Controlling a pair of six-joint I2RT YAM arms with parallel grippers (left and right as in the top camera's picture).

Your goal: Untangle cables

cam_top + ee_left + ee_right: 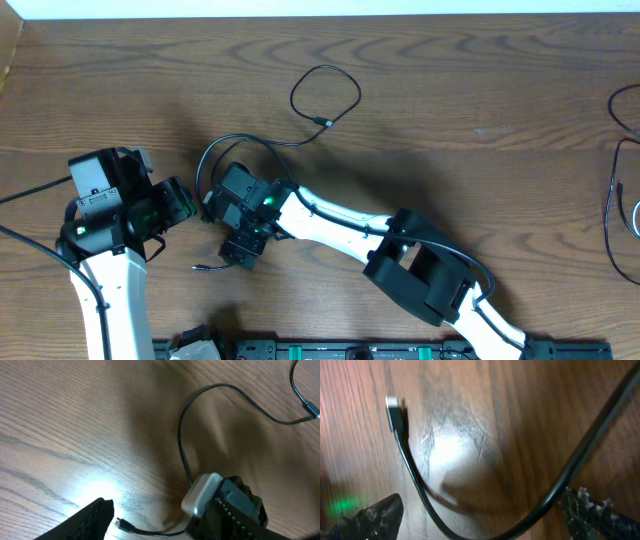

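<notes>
My right gripper stays low over the tabletop and closes both open fingers onto the black cable's bend [490, 537] next, since the bend lies between them.
A thin black cable [238, 140] lies on the wooden table. It loops at the far middle [325, 92] and ends in a small connector [196, 267] near the front. My right gripper [228, 228] is open and low over the cable. In the right wrist view the cable [415, 480] curves between its fingers [480, 515], with the connector [392, 407] ahead. My left gripper [188, 205] is open, close beside the right one. In the left wrist view the connector [120, 522] lies between its fingers [160, 521], and the cable [181, 425] runs away beyond.
More black cables [620, 190] lie at the table's right edge. A dark rail with green lights [350, 351] runs along the front edge. The right arm [420, 270] stretches across the front right of the table. The table's far edge [320, 14] runs along the top.
</notes>
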